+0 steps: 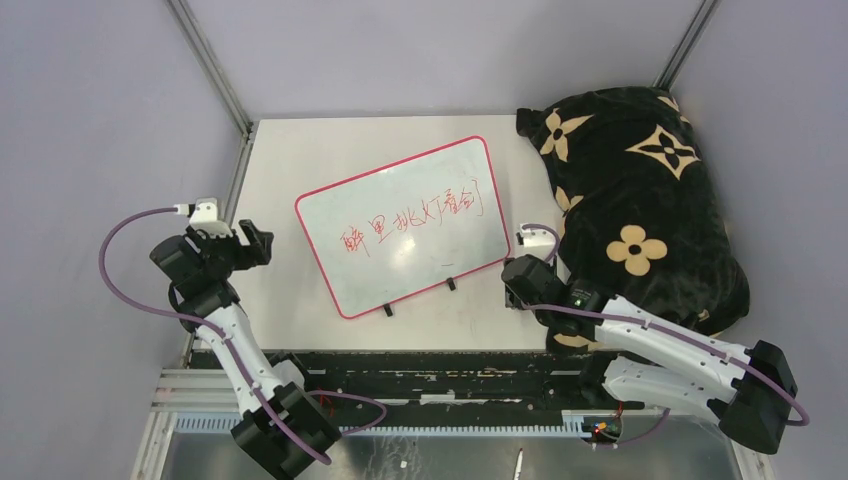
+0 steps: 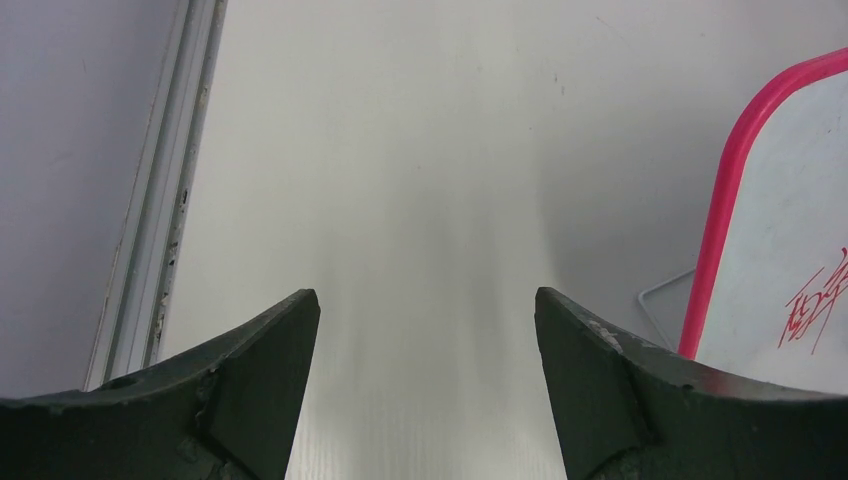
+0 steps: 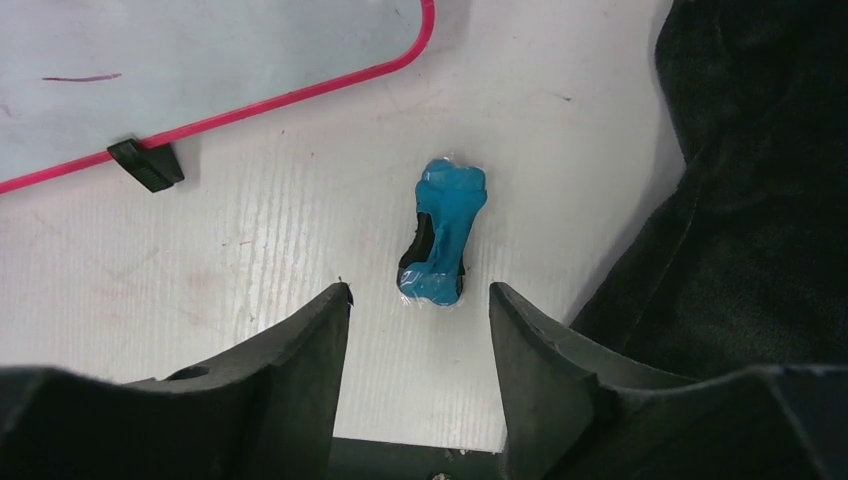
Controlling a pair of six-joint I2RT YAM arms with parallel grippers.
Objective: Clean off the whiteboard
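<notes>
Next, my right gripper moves down onto the narrow middle of the blue eraser [image 3: 442, 235] and closes there, because the eraser's long sides face the open fingers.
The whiteboard [image 1: 400, 230] lies tilted mid-table, white with a red border and red writing [image 1: 410, 222]. Two black clips [image 1: 451, 284] sit on its near edge. My left gripper [image 1: 262, 245] is open and empty just left of the board; the left wrist view shows its fingers apart [image 2: 425, 295] over bare table, with the board's edge [image 2: 790, 200] at the right. My right gripper [image 1: 515, 285] is open near the board's near right corner. In the right wrist view [image 3: 420, 292] a small blue eraser [image 3: 442, 235] lies on the table just ahead of the fingertips, untouched.
A big black cushion with tan flower patterns [image 1: 640, 210] fills the right side and lies close beside the right gripper [image 3: 750, 200]. A metal frame rail [image 2: 150, 250] runs along the table's left edge. A black strip [image 1: 400, 365] runs along the near edge.
</notes>
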